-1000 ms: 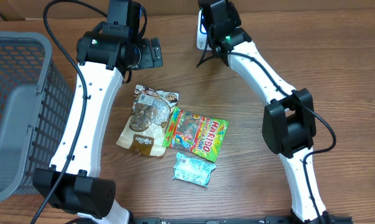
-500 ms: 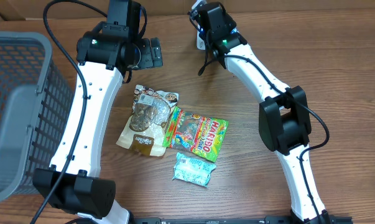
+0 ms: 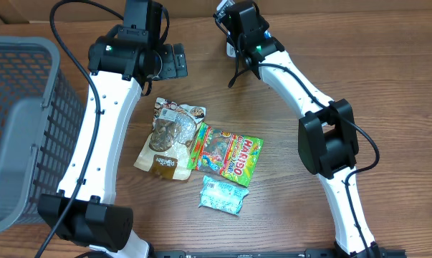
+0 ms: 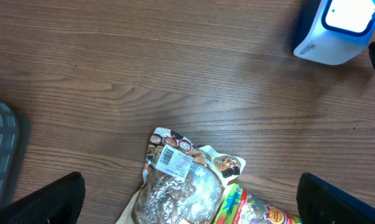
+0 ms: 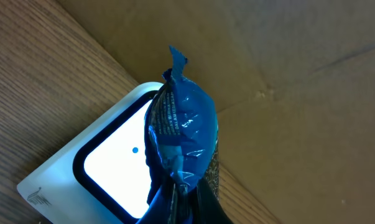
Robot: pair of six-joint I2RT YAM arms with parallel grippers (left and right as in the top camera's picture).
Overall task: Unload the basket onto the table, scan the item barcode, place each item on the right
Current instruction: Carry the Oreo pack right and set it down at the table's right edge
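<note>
The blue packet (image 5: 182,118) will go next in my right gripper, back from the scanner (image 3: 231,47) to the table to the right in the overhead view.
My right gripper (image 5: 186,193) is shut on the lower end of a crinkled blue packet (image 5: 182,118). It holds the packet upright in front of the lit window of the white barcode scanner (image 5: 103,171). In the overhead view the right gripper (image 3: 235,20) is at the table's far edge, covering most of the scanner (image 3: 231,47). The left wrist view shows the scanner (image 4: 336,28) at top right. My left gripper (image 4: 190,208) hangs wide open above the table with nothing between its fingers (image 4: 44,199).
Three packets lie mid-table: a brown snack pouch (image 3: 169,136) with a white barcode label, a green Haribo bag (image 3: 226,152) and a pale blue packet (image 3: 224,195). A grey mesh basket (image 3: 22,129) stands at the left edge. A cardboard wall (image 5: 311,81) backs the scanner.
The right arm has shifted slightly left along the far edge, carrying the blue packet across the scanner's front. The left arm has not moved.
</note>
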